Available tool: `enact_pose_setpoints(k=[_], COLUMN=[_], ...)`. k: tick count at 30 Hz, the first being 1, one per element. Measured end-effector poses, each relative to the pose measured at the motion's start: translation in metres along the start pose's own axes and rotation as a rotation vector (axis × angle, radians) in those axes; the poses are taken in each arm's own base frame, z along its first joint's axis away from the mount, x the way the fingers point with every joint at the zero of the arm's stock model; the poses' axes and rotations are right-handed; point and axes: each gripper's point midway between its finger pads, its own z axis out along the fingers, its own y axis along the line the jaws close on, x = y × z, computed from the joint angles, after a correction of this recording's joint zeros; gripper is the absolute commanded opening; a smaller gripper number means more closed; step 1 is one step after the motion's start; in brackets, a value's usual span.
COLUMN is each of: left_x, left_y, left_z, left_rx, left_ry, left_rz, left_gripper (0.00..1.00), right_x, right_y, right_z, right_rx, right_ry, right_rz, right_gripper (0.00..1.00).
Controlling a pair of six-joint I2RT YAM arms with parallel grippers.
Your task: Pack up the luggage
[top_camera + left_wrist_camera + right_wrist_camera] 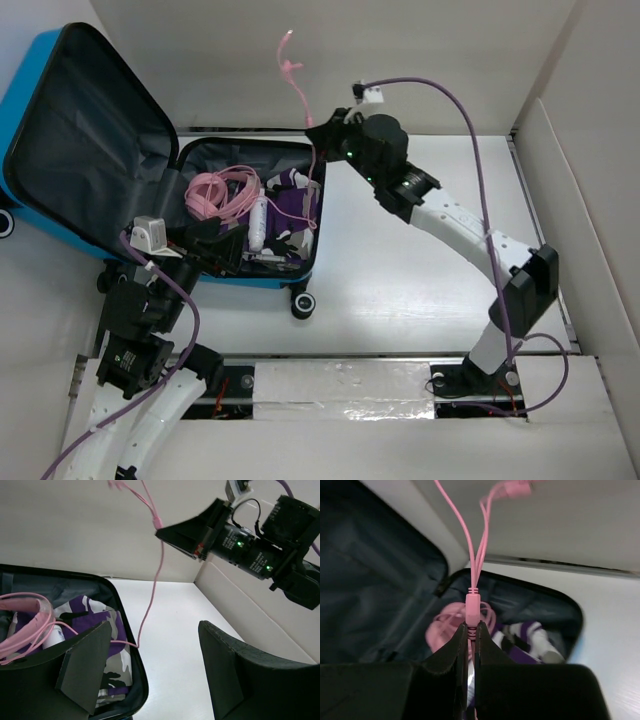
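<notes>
The splitter still hangs above the case's rim, so the robot's right gripper will next move down and to the left in the top view, over the pink headphones (210,190) (486,622), and let go of the splitter.
The blue luggage (30,95) lies open at the left, its lid tilted back and its dark lining (370,590) showing. In its base sit a coil of pink cable (210,190), a purple camouflage cloth (293,200) and a white bottle (258,222). My right gripper (318,130) hangs above the case's far right rim, shut on the splitter of a thin pink cable (472,605). The cable's loose ends (288,50) rise above the gripper, and the rest trails down into the case (150,605). My left gripper (215,250) stands open over the near rim (127,645), with nothing between its fingers (85,665).
White cardboard walls (590,200) enclose the table on the back and right. A caster wheel (303,305) sticks out at the case's near right corner. A foil-taped strip (340,385) runs along the front edge between the arm bases.
</notes>
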Motion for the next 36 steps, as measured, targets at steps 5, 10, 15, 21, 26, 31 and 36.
enact_pose_setpoints(k=[5,10,15,21,26,31,36], left_x=[-0.001,-0.003,-0.005,-0.007,0.001,0.002,-0.015], left_y=[0.001,0.002,0.003,0.009,0.025,0.045,0.073], left_z=[0.0,-0.002,-0.003,-0.001,0.008,0.024,0.043], left_rx=[-0.007,-0.009,-0.018,-0.055,-0.137,-0.274,-0.478], left_ry=[-0.006,-0.014,-0.023,-0.035,-0.008,0.032,0.039], left_rz=[0.0,0.001,0.001,-0.004,-0.016,-0.022,0.011], left_gripper=[0.68,0.68,0.66,0.49,0.31,0.06,0.03], right_x=[0.033,0.098,0.171,0.215,0.194,0.13,0.085], right_y=[0.075,0.126,0.125,0.093,0.077,0.06,0.038], right_z=[0.034,0.069,0.096,0.096,0.072,0.007,-0.062], right_rx=[-0.202,-0.329,-0.322,-0.239,-0.205,-0.214,-0.206], right_ry=[0.068,0.18,0.313,0.416,0.405,0.293,0.17], right_rz=[0.01,0.015,0.015,0.015,-0.006,-0.004,0.004], right_gripper=[0.0,0.0,0.15,1.0,1.0,0.0,0.0])
